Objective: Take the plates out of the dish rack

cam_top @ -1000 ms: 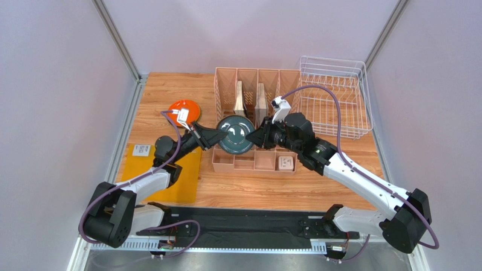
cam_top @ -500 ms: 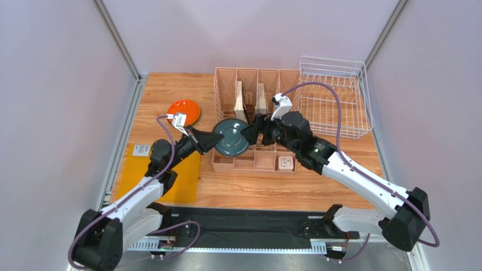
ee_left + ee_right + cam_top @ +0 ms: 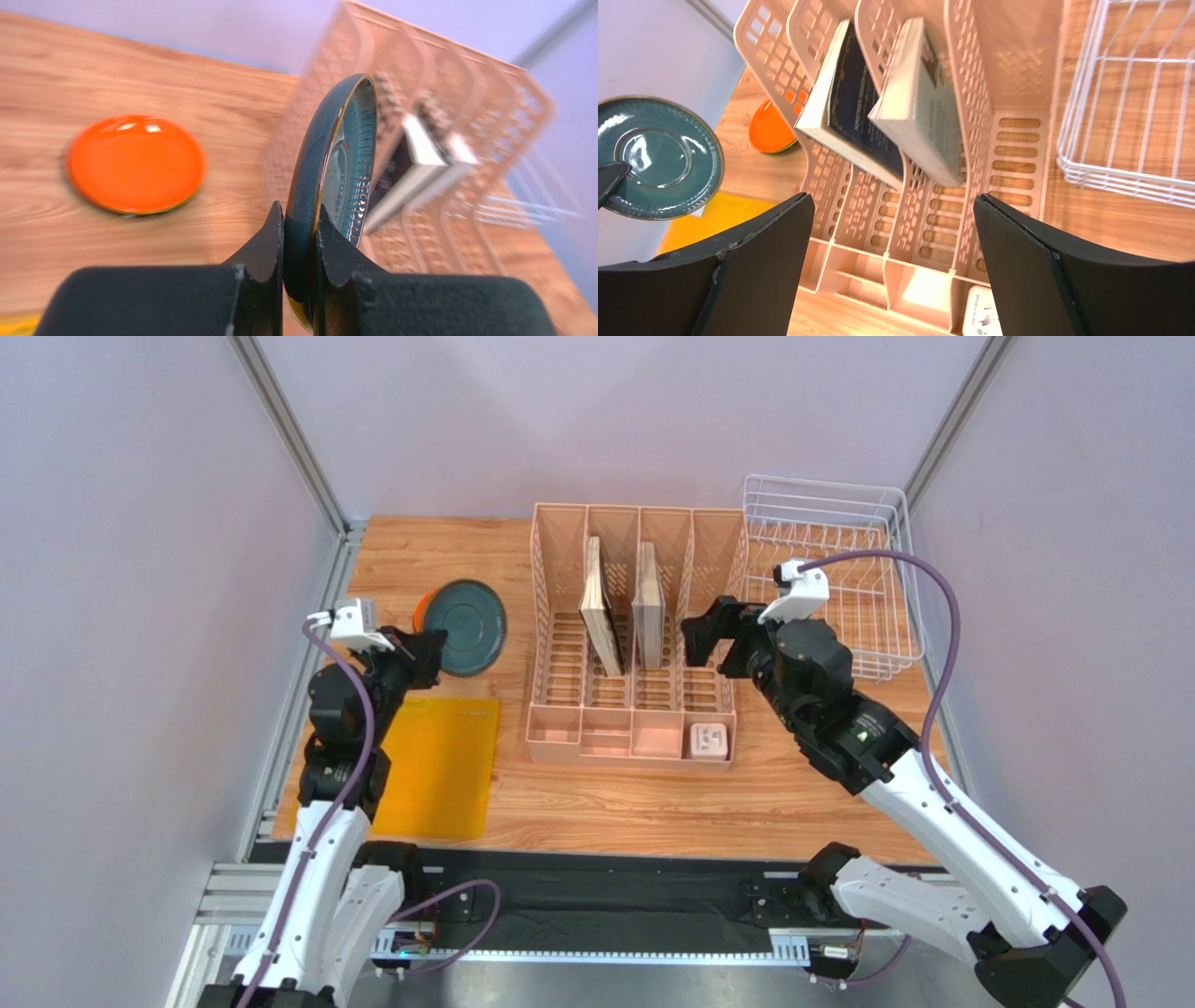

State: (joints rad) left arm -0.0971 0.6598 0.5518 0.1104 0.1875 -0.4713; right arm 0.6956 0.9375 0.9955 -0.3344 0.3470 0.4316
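Observation:
The grey-teal plate goes down and outward onto the orange plate (image 3: 422, 611) (image 3: 137, 164) next, and my left gripper releases its rim; the orange one lies flat and empty, below and outward of the gripper.
My left gripper (image 3: 425, 648) is shut on the rim of a dark grey-teal plate (image 3: 467, 627), holding it in the air at the table's far left. In the left wrist view the plate (image 3: 337, 168) stands edge-on, pinched between both fingers (image 3: 263, 252). An orange plate (image 3: 137, 164) lies flat on another dark plate below it; from above only an orange sliver (image 3: 422, 599) shows. My right gripper (image 3: 706, 636) hangs open and empty over the pink organizer, left of the white wire dish rack (image 3: 831, 574). Its jaws (image 3: 892, 266) stand wide apart.
A pink slotted organizer (image 3: 558, 672) with two books (image 3: 601, 605) fills the table's middle, with a small white block (image 3: 709, 741) in its front tray. A yellow mat (image 3: 438, 763) lies at the front left. Grey walls close in on both sides.
My right gripper opened, let go of the teal plate and drew back to the right. My left arm carried the plate left, from over the organizer to above the orange plate.

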